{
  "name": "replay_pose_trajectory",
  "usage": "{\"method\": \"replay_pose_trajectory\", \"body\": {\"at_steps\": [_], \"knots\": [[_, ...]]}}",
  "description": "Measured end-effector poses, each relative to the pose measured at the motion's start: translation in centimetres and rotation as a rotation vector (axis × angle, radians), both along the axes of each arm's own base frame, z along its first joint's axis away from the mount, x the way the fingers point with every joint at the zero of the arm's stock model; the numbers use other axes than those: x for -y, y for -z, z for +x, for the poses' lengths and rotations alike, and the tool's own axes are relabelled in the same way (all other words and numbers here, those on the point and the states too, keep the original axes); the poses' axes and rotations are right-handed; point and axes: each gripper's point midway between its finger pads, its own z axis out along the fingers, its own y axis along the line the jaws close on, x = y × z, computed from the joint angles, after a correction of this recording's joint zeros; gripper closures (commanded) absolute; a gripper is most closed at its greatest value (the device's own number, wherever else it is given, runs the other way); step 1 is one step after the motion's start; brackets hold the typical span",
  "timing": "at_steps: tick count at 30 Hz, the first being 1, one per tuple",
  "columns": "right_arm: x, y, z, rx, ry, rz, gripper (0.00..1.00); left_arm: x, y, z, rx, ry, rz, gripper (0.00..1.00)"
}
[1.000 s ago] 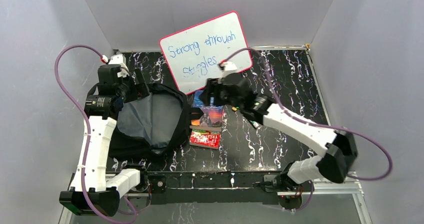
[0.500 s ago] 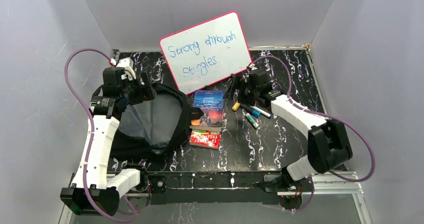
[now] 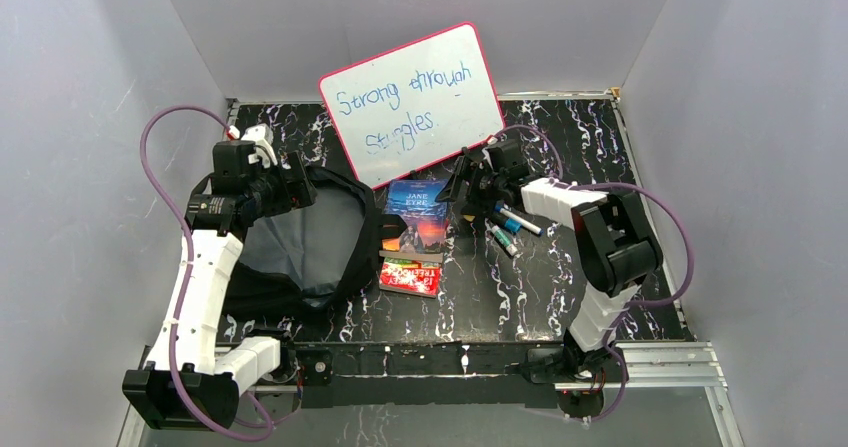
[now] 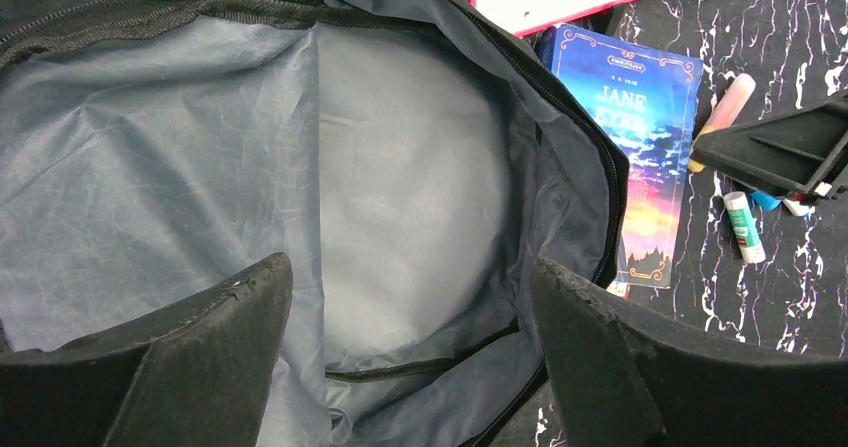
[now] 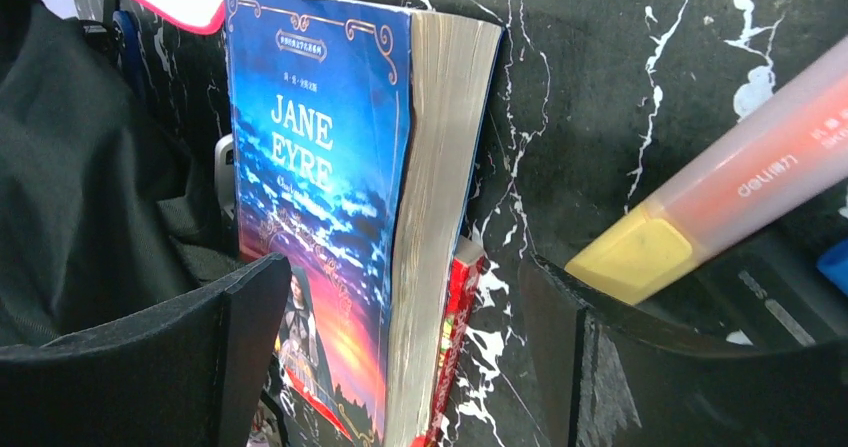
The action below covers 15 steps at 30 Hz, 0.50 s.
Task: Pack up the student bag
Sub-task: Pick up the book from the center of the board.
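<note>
My right gripper will go down and tilt onto the page edge of the blue book, so that it pinches both covers when it closes.
The student bag (image 3: pixel 300 237) lies open on the left of the table, its grey lining (image 4: pixel 400 167) showing and nothing visible inside. My left gripper (image 3: pixel 293 189) hangs open over the bag's far rim, its jaws (image 4: pixel 410 277) spread above the lining. A blue Jane Eyre book (image 3: pixel 415 217) rests on a red book (image 3: pixel 410 278) just right of the bag. My right gripper (image 3: pixel 464 189) is open at the blue book's far right corner. Its jaws (image 5: pixel 402 265) straddle the page edge of the blue book (image 5: pixel 320 167) without touching it.
A whiteboard (image 3: pixel 410 102) with pink trim leans at the back, behind the books. Several markers (image 3: pixel 505 229) lie right of the books, under my right wrist. An orange highlighter with a yellow cap (image 5: pixel 720 197) lies beside my right finger. Grey walls enclose the table.
The right gripper's jaws widened. It pulled right off the blue book, then settled low at the book's right edge as its elbow folded inward. The left gripper shifted slightly right over the bag.
</note>
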Motion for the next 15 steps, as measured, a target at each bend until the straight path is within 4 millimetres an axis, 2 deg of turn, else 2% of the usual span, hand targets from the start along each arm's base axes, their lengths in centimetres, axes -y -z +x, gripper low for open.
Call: {"method": "replay_pose_trajectory", "body": {"at_steps": [15], "knots": [[-2.0,2.4,1.7,-0.063,0.003,0.075,0.2,0.2,-0.2,-0.3,0.008,0.005,-0.011,0.15]]}}
